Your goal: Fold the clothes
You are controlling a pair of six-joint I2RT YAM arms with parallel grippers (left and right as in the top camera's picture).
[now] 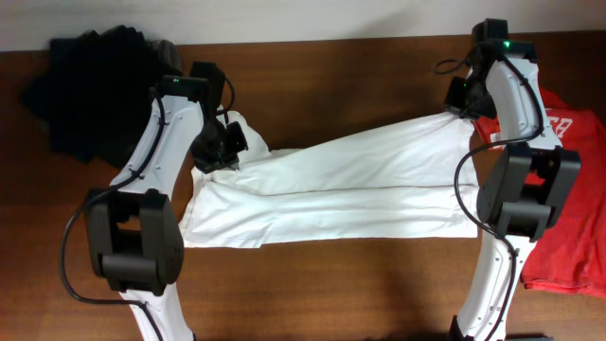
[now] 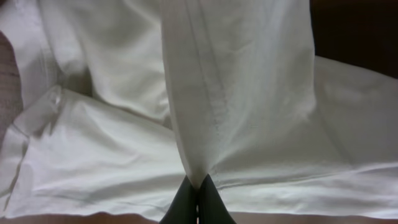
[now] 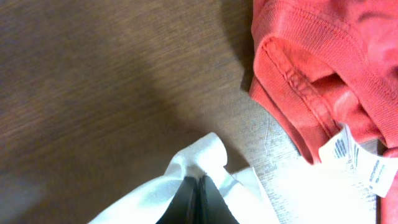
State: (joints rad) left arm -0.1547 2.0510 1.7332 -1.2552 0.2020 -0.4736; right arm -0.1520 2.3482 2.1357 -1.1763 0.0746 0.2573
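Note:
The inner edge of the near white cloth piece lies back from my right gripper, so next I need to move it back that way and release the cloth's bunched tip.
The white T-shirt [image 1: 341, 185] lies stretched across the middle of the brown table, folded lengthwise into a long band. No badge or lettering shows. My left gripper [image 1: 220, 152] is at its left end, shut on a pinched fold of the white cloth [image 2: 205, 112]; its fingertips [image 2: 198, 185] meet on the fabric. My right gripper [image 1: 466, 106] is at the shirt's far right corner, shut on a bunched tip of the white cloth [image 3: 202, 155], with its fingertips [image 3: 200, 180] closed together.
A red T-shirt [image 1: 568, 199] lies at the right edge; its collar and label show in the right wrist view [image 3: 323, 74]. A pile of dark garments [image 1: 90, 90] sits at the back left. Bare table [image 1: 341, 284] lies in front.

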